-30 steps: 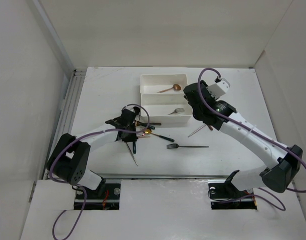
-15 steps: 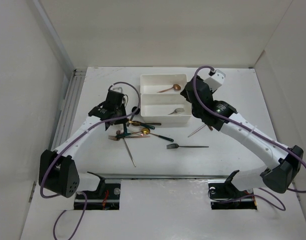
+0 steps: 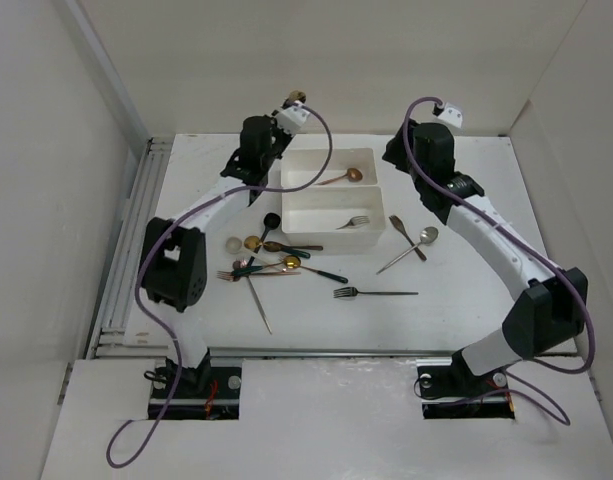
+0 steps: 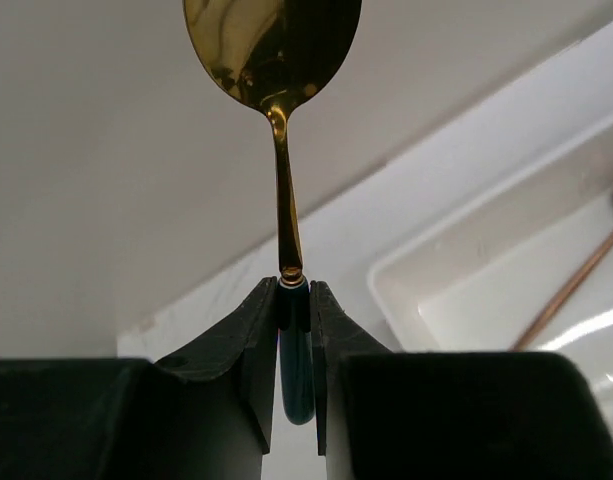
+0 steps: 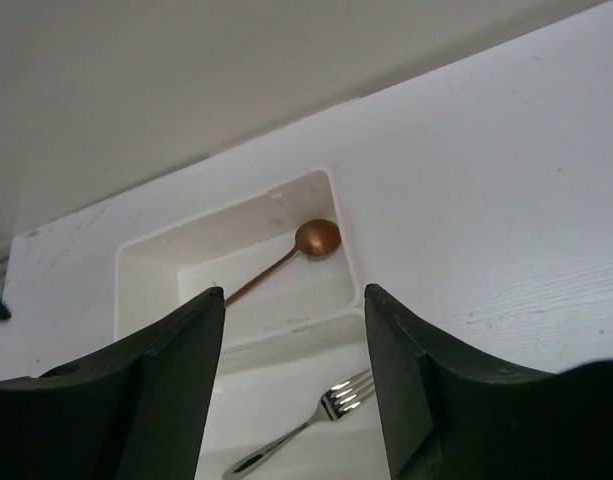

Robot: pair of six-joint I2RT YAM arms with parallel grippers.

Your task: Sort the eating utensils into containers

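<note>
A copper spoon already lies in the far tray (image 3: 327,169) (image 4: 552,280), so my left gripper swings over that tray next and lowers the gold-bowled spoon toward it.
My left gripper (image 4: 294,290) is shut on the dark teal handle of a gold-bowled spoon (image 4: 276,60). It holds the spoon raised near the back wall, by the left end of the far white tray (image 3: 286,160); the gold bowl (image 3: 298,98) sticks out past the gripper (image 3: 286,112). A copper spoon (image 5: 316,238) lies in that far tray (image 5: 126,260). A silver fork (image 5: 346,395) lies in the near tray (image 3: 331,243). My right gripper (image 5: 294,310) hangs open and empty above the trays' right end (image 3: 401,155).
Loose utensils lie in a heap (image 3: 271,265) left of the near tray, with a black spoon (image 3: 270,221) beside them. A black fork (image 3: 376,293), a silver spoon (image 3: 414,245) and a brown spoon (image 3: 403,232) lie to the right. White walls enclose the table.
My left arm rose from the heap and swung to the back with the spoon in its jaws. My right gripper lifted away from the near tray and its jaws widened a little.
</note>
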